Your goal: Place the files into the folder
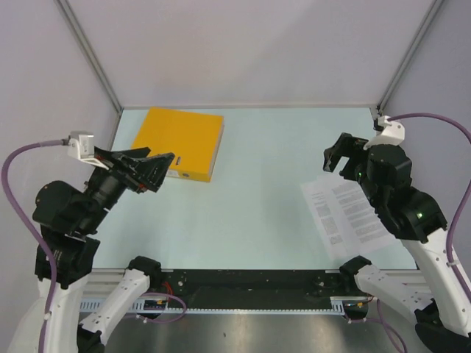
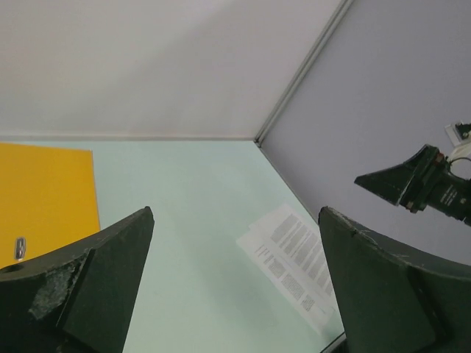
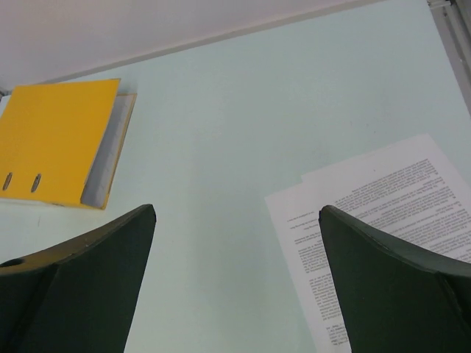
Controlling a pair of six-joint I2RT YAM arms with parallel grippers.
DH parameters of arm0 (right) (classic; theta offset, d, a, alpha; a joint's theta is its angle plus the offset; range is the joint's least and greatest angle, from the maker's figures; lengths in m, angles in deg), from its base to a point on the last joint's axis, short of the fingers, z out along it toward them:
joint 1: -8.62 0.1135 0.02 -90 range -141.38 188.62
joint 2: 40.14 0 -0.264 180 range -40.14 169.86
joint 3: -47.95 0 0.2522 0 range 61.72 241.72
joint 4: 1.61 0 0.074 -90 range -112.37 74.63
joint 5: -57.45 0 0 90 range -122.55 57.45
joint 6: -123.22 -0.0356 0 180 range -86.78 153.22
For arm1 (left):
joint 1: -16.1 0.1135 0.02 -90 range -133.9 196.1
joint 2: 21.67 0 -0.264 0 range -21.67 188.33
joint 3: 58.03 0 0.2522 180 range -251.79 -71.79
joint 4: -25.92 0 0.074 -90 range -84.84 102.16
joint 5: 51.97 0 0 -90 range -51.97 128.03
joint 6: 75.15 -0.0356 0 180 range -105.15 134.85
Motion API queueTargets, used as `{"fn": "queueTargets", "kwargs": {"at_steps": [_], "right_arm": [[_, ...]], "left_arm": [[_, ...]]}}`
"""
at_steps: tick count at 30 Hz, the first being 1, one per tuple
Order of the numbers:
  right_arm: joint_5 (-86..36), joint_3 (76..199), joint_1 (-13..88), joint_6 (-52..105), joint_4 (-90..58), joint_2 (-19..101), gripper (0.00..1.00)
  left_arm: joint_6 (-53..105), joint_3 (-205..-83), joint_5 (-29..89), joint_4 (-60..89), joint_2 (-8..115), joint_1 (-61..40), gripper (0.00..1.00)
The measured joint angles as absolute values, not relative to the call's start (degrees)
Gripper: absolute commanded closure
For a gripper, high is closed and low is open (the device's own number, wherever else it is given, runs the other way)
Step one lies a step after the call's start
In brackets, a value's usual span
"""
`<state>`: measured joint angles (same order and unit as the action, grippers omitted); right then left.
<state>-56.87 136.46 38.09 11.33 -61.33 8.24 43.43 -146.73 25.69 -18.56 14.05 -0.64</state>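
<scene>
The robot's right gripper should go down and turn across the table onto the front cover's edge by the folder's near corner [image 1: 210, 173] [image 3: 85, 192], because the folder's open side faces the files.
The orange-yellow folder [image 1: 179, 141] lies closed and flat at the back left of the table; it also shows in the left wrist view [image 2: 40, 197] and the right wrist view [image 3: 57, 138]. The files [image 1: 344, 213], white printed sheets, lie flat at the right; they also show in the left wrist view [image 2: 294, 261] and the right wrist view [image 3: 375, 220]. My left gripper [image 1: 160, 170] is open and empty, held above the table just in front of the folder. My right gripper [image 1: 335, 157] is open and empty, raised above the files' far end.
The pale green table [image 1: 250, 191] is enclosed by grey walls with metal corner posts [image 1: 88, 51]. The black front rail [image 1: 250, 283] carries the arm bases. Purple cables loop from both wrists.
</scene>
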Motion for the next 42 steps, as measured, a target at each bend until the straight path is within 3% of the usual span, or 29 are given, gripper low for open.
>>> {"fn": "queueTargets", "kwargs": {"at_steps": [3,8,16,21,29,35,42], "right_arm": [[-54.1,135.6,37.5,10.5,-58.9,11.3,0.0],[-45.0,133.4,39.4,8.6,-48.5,26.9,0.0],[-28.0,131.2,46.1,0.2,-20.5,57.2,0.0],[-18.5,131.2,46.9,-12.8,4.9,71.7,0.04],[-13.6,137.0,47.1,-26.4,24.0,88.3,0.32],[-12.9,143.0,47.9,-27.2,26.7,92.4,0.45],[-9.7,152.0,48.3,-27.7,27.7,99.4,0.71]], "left_arm": [[43.3,-144.5,24.9,-19.2,14.2,-0.6,0.0],[42.5,-143.0,24.7,-23.0,15.1,-0.6,0.0],[41.7,-134.5,22.2,-28.2,9.7,-0.6,0.0],[41.8,-132.4,21.2,-30.7,6.5,-0.6,0.01],[41.8,-130.7,19.5,-32.0,3.1,-0.6,0.0],[41.9,-130.4,19.0,-31.9,3.1,-0.6,0.0],[41.9,-128.4,18.2,-31.7,3.1,-0.6,0.0]]}}
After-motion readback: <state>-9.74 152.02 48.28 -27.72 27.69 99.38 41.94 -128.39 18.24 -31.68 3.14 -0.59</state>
